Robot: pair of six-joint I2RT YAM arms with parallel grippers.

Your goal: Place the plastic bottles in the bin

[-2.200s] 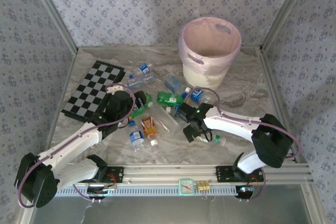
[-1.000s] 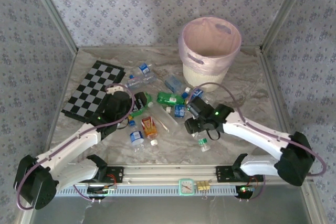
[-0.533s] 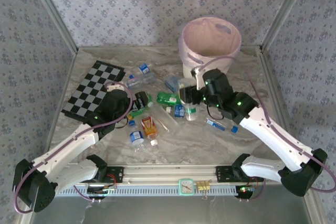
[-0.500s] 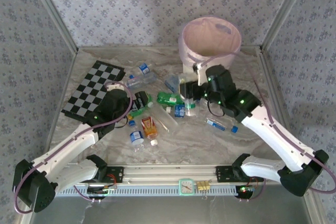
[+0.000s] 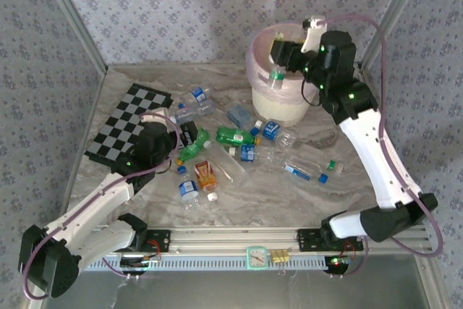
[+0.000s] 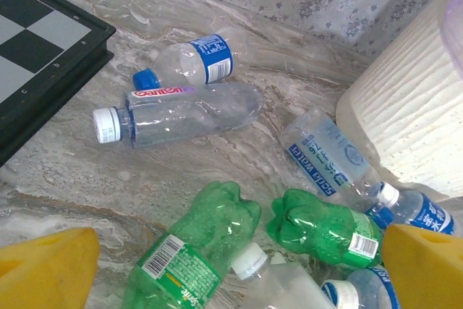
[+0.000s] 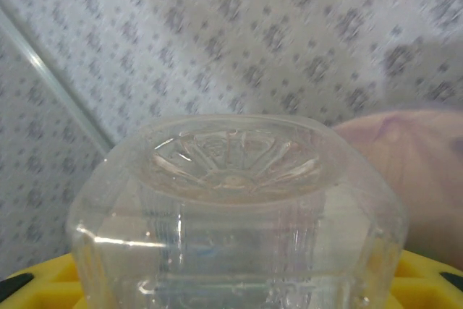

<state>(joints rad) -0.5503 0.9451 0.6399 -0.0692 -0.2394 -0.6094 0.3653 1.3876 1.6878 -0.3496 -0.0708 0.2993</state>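
Note:
The clear bottle still hangs over the bin's near rim, so it goes outward and down into the bin's opening (image 5: 291, 40) next, and my right gripper releases it.
My right gripper (image 5: 279, 56) is raised over the near rim of the white bin (image 5: 289, 106) with its pink bag, shut on a clear bottle (image 5: 275, 76) that hangs green cap down. In the right wrist view the held bottle's ribbed base (image 7: 231, 193) sits between the yellow fingers, with the pink bag (image 7: 416, 171) behind. My left gripper (image 5: 187, 139) stands open low over the pile, above a green bottle (image 6: 192, 251). A second green bottle (image 6: 325, 229) and several clear blue-labelled bottles (image 6: 181, 110) lie beyond it.
The checkered board (image 5: 126, 124) lies at the left, its corner (image 6: 43, 48) near the left gripper. An orange-red bottle (image 5: 205, 174) and more clear bottles (image 5: 307, 168) are scattered mid-table. The bin's ribbed wall (image 6: 405, 113) stands to the right of the pile.
The right arm has lifted the clear bottle from the pile up and back, over the bin's rim. The left arm has barely moved and stays open.

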